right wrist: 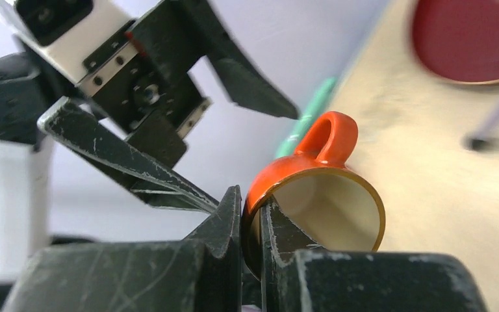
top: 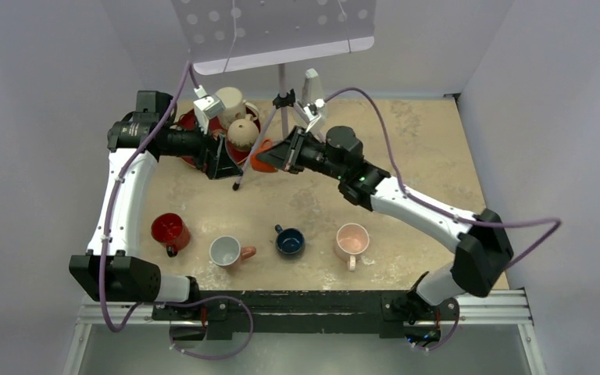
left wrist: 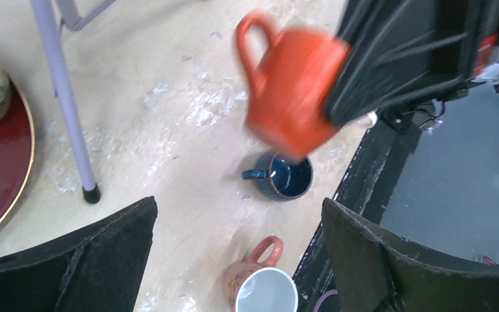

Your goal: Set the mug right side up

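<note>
The right gripper moves back and down next to release the rim of the orange mug. Bare tabletop beside the pink mug lies below, to its right in the top view.
My right gripper is shut on the rim of an orange mug, one finger inside its cream interior and one outside. It holds the mug tilted above the table, handle pointing away. In the top view the mug hangs near the table's middle back, at the tip of the right gripper. The left wrist view shows the mug blurred, in the air. My left gripper is open and empty, just left of the mug in the top view.
Upright mugs stand in a row near the front: red, white with a pink handle, dark blue, pink. A red plate with cream mugs sits at back left. A tripod leg stands between the arms.
</note>
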Available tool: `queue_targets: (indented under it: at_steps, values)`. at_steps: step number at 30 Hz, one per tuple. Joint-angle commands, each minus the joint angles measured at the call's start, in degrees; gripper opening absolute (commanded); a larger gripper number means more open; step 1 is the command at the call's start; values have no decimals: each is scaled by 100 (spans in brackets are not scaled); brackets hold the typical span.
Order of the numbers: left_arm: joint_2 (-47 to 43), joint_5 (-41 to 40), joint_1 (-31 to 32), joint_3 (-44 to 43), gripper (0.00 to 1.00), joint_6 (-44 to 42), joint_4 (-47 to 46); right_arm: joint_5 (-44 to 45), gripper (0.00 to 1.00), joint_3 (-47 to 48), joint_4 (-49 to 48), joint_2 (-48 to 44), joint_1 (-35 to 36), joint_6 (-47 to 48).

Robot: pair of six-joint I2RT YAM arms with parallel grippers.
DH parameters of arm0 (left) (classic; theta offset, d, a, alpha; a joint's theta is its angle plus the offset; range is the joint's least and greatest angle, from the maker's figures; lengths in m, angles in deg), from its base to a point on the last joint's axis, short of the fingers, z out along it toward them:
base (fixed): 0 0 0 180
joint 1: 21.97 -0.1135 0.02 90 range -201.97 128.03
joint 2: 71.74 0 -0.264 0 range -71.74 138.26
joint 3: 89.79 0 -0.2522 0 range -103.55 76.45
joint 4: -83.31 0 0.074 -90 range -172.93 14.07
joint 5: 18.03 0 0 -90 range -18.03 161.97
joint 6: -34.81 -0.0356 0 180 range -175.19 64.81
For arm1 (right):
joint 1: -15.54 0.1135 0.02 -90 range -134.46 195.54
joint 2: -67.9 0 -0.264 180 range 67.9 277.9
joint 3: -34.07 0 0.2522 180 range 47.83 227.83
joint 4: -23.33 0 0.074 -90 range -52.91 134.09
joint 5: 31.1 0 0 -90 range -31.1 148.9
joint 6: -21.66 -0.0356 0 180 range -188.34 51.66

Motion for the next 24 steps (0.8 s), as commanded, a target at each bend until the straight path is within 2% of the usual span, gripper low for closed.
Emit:
queue_targets:
  at_steps: [1, 4, 6, 10, 13, 19, 24]
  values:
    - [-42, -685, -30, 20, 100, 92, -91, 2262, 0, 798, 3864, -918, -34, 1693]
    - [77, -1368, -29, 129, 100, 276, -282, 3570, 0, 782, 5660, -1174, -45, 1878]
    - [188, -1729, -29, 185, 100, 325, -326, 4129, 0, 559, 6591, -1336, -92, 1767]
    - [334, -2369, -34, 356, 100, 451, -535, 4751, 0, -213, 7537, -1749, -445, 1441]
    - [450, -2801, -34, 469, 100, 539, -774, 4492, 0, -906, 7408, -2016, -1092, 1415]
    - [938, -3306, -29, 423, 100, 650, -1143, 4103, 0, -2238, 6483, -2383, -1679, 1051]
    - [1585, -3727, -34, 206, 100, 592, -1367, 4276, 0, -2279, 6181, -2120, -1883, 889]
